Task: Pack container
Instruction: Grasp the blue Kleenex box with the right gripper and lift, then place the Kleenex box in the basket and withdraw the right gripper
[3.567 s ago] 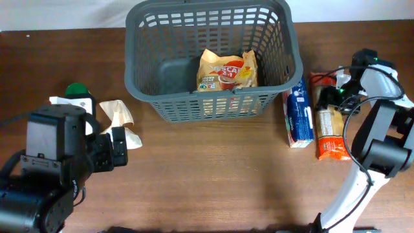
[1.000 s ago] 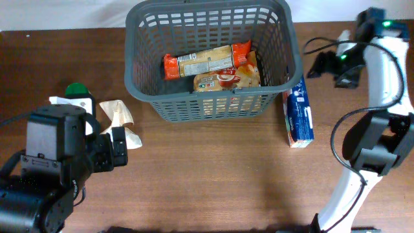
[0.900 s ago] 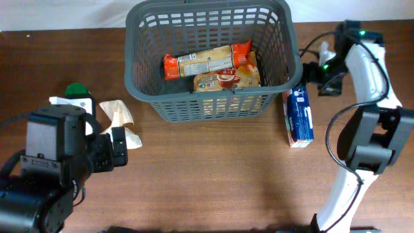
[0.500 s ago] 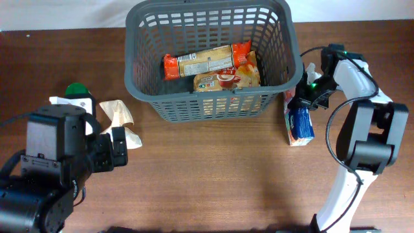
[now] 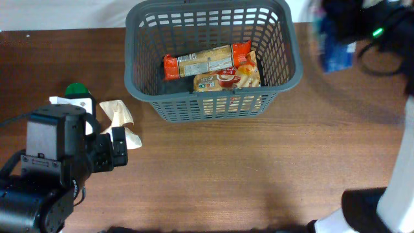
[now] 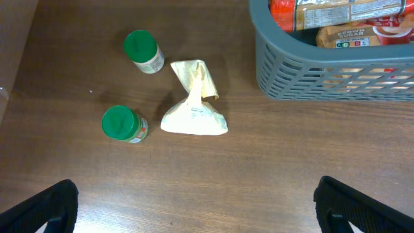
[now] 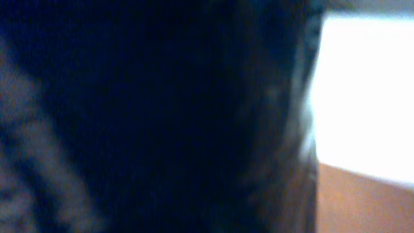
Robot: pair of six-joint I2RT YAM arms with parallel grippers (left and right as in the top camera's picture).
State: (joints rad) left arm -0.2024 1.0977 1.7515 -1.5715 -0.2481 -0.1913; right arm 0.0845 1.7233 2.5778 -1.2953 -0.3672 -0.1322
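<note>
The blue box [image 5: 336, 53] goes left in the overhead view and down onto the biscuit packet [image 5: 207, 59] next, and my right gripper releases it, as the basket is open above.
The dark grey basket [image 5: 213, 97] stands at the back middle of the table and also shows in the left wrist view [image 6: 323, 71]. Inside lie an orange-red biscuit packet [image 5: 207, 59] and a coffee sachet pack [image 5: 226, 79]. My right gripper [image 5: 344, 27] is a motion-blurred shape high at the back right, to the right of the basket, carrying a blue box [image 5: 336, 53] in the air. The right wrist view is dark and blurred. My left gripper [image 6: 200, 217] is open and empty over bare table at the left.
Two green-lidded jars [image 6: 141, 50] [image 6: 123, 124] and a cream pouch [image 6: 193, 107] lie left of the basket, ahead of my left gripper. One jar [image 5: 76, 90] and the pouch [image 5: 119, 116] also show in the overhead view.
The right gripper closed on the blue box beside the basket and swung it up and back to the right. The table spot where it lay is now bare. The left arm has not moved.
</note>
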